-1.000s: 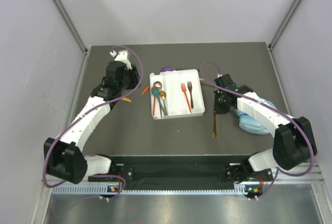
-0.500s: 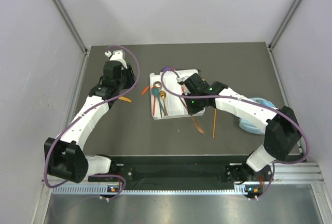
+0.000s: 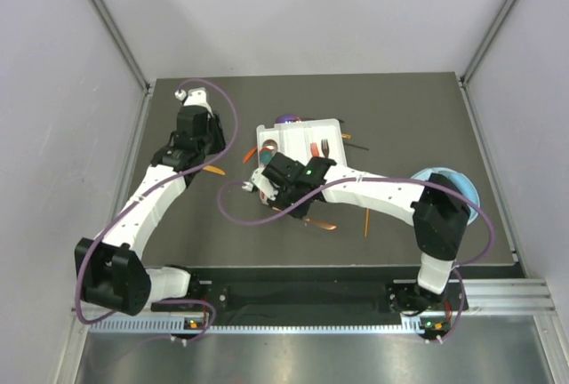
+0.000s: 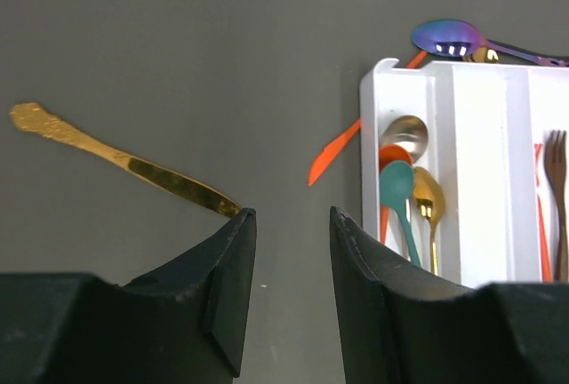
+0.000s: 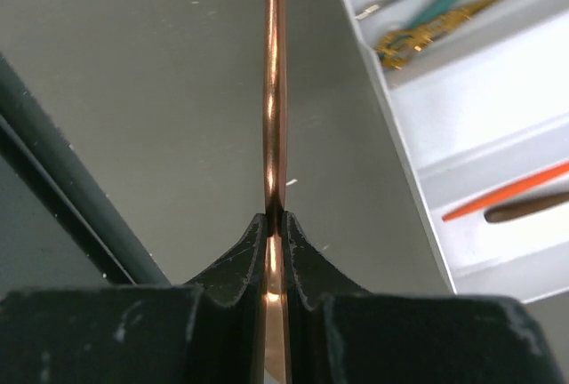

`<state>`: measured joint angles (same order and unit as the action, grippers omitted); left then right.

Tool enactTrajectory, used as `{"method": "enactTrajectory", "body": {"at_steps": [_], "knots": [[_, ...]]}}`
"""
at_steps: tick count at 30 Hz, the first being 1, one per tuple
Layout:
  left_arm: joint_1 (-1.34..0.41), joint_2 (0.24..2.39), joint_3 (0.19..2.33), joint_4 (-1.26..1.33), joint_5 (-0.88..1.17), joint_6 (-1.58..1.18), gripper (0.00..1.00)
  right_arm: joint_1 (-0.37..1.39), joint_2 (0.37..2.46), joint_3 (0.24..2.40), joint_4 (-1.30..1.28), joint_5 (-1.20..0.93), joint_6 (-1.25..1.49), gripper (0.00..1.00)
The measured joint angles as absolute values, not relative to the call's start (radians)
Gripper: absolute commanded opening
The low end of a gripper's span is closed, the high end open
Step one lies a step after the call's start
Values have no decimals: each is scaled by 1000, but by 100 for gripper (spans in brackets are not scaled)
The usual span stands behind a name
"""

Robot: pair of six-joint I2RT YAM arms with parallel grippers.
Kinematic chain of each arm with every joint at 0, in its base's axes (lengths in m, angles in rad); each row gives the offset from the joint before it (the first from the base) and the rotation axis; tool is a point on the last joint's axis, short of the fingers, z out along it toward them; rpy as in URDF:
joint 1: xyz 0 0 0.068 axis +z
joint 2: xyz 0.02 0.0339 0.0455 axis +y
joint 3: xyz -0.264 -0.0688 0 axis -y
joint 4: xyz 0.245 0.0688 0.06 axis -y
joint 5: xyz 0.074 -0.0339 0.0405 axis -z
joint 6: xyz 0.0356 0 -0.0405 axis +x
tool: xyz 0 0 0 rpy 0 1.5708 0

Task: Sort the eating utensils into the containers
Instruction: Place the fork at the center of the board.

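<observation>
The copper utensil goes back and down in my right gripper next, for release on open tabletop before the tray's near edge (image 3: 298, 232) (image 5: 222, 122). That spot lies below and back of the gripper.
My right gripper (image 5: 275, 217) is shut on a thin copper utensil (image 5: 275, 91), gripping its shaft edge-on. In the top view the right gripper (image 3: 272, 194) hangs over the near-left corner of the white divided tray (image 3: 333, 126), and the copper utensil (image 3: 318, 223) trails toward the right. The tray (image 4: 484, 162) holds a teal spoon (image 4: 397, 188), gold spoons and red and dark forks. My left gripper (image 4: 284, 215) is open and empty, left of the tray. A gold knife (image 4: 124, 162) lies by its left finger. An orange utensil (image 4: 333, 148) leans at the tray's left wall.
A purple spoon (image 4: 449, 37) lies behind the tray's far edge. An orange stick (image 3: 366, 221) lies on the table right of the tray. A light-blue bowl sits at the right, partly under the right arm. A purple cable loops beside the right gripper.
My right arm has swung left from beside the light-blue bowl, across the tray's front to its near-left corner, carrying the copper utensil. The left gripper has drifted slightly left.
</observation>
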<state>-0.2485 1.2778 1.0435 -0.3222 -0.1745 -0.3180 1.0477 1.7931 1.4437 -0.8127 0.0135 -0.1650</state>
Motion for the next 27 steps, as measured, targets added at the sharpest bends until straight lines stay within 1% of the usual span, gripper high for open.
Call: {"method": "enactTrajectory", "body": {"at_steps": [6, 10, 15, 20, 22, 24, 25, 27], "knots": [[-233, 1219, 1044, -340, -292, -326, 49, 1093, 1813, 1427, -783, -16, -247, 0], [-208, 1172, 1043, -354, -358, -342, 50, 1108, 1859, 1392, -755, -24, -281, 0], [-191, 1142, 1038, -359, -399, -352, 49, 1111, 1954, 1355, -726, -26, -315, 0], [-189, 1140, 1031, -363, -410, -357, 50, 1118, 1955, 1354, -719, -11, -341, 0], [-189, 1140, 1028, -363, -410, -357, 50, 1122, 1953, 1350, -715, 2, -341, 6], [-189, 1140, 1023, -363, -410, -357, 50, 1126, 1951, 1349, -714, 16, -331, 18], [-188, 1140, 1021, -363, -410, -357, 50, 1126, 1951, 1349, -713, 27, -321, 19], [-187, 1140, 1017, -363, -411, -357, 50, 1129, 1949, 1341, -698, 57, -298, 29]]}}
